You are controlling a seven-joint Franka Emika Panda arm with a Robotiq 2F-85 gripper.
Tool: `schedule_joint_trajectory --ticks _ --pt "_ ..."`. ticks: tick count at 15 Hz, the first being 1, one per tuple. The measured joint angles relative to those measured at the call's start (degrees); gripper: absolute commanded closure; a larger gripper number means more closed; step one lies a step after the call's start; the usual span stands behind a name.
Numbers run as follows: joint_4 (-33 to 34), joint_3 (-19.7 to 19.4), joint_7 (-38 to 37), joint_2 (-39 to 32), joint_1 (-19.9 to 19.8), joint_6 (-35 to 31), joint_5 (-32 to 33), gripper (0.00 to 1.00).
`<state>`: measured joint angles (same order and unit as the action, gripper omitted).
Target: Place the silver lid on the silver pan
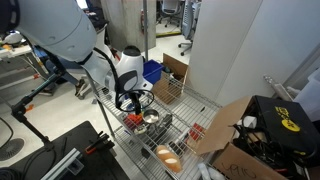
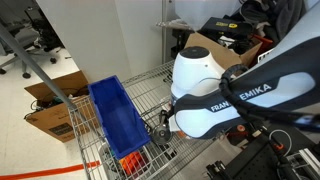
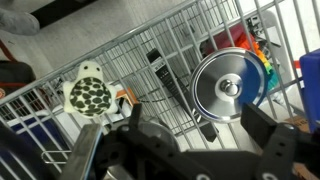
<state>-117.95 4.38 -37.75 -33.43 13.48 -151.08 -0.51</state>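
The open gripper moves toward the right in the wrist view and down around the lid's centre knob [image 3: 229,87] next, since it lies off my finger gap.
The silver lid [image 3: 228,87], a round shiny disc with a centre knob, lies on the wire rack [image 3: 150,35] in the wrist view. It sits above something colourful. A black handle-like bar [image 3: 165,78] lies along its left side. My gripper [image 3: 200,125] is open and empty above the rack, with the lid just ahead of it, nearer the right finger. In an exterior view the gripper [image 1: 135,103] hangs over the rack beside a small shiny round metal piece [image 1: 150,118]. I cannot tell whether that piece is the lid or the silver pan.
A green and white turtle toy [image 3: 90,95] lies left of the lid. A bowl with orange contents [image 1: 168,153] and a red object [image 1: 197,130] sit on the rack. A blue plastic bin [image 2: 115,120] stands at one end. Cardboard boxes [image 1: 235,125] surround the rack.
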Motion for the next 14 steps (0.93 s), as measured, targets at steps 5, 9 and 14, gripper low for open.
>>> schedule_joint_trajectory --ticks 5,9,14 --pt "7.4 -2.8 -2.3 -6.2 4.8 0.7 0.0 0.00" --pt "12.4 -3.8 -4.0 -10.3 6.4 2.7 0.0 0.00" --pt "16.1 -3.8 -4.6 -13.3 7.1 5.0 0.0 0.03"
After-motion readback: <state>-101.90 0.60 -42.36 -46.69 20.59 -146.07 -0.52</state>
